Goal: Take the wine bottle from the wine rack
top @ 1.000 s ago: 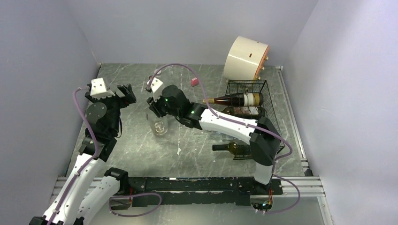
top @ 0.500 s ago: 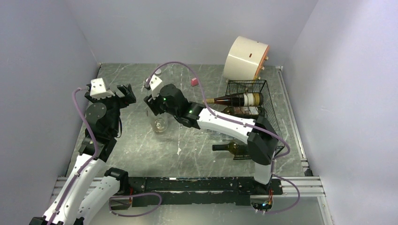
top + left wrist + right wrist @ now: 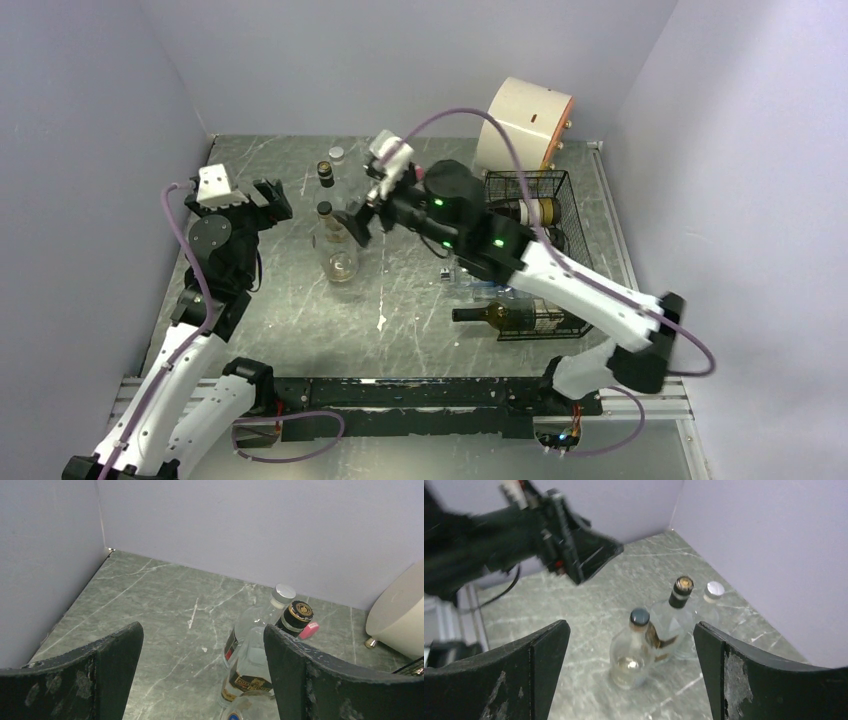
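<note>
I should turn my right gripper around and swing it back to the clear bottle's neck on the rack, to its right in the top view.
The black wire wine rack (image 3: 556, 190) stands at the right of the table. A dark wine bottle (image 3: 537, 212) with a cream label lies on it, its neck hidden behind my right arm. A second dark bottle (image 3: 492, 315) lies lower down at the rack's near end. My right gripper (image 3: 362, 215) (image 3: 631, 625) hangs open and empty above a clear upright bottle (image 3: 338, 248) (image 3: 633, 652), left of the rack. My left gripper (image 3: 270, 200) (image 3: 201, 630) is open at the left, with nothing between its fingers.
Two more upright bottles stand behind the clear one, a black-capped bottle (image 3: 325, 176) (image 3: 679, 602) and a silver-capped bottle (image 3: 337, 155) (image 3: 712, 594). A cream drum (image 3: 525, 125) lies behind the rack. A small pink object (image 3: 310, 629) lies near the bottles. Grey walls close three sides.
My right gripper has opened, let go of the clear bottle and risen up and to the right. The bottle now stands free. The left arm has barely moved.
</note>
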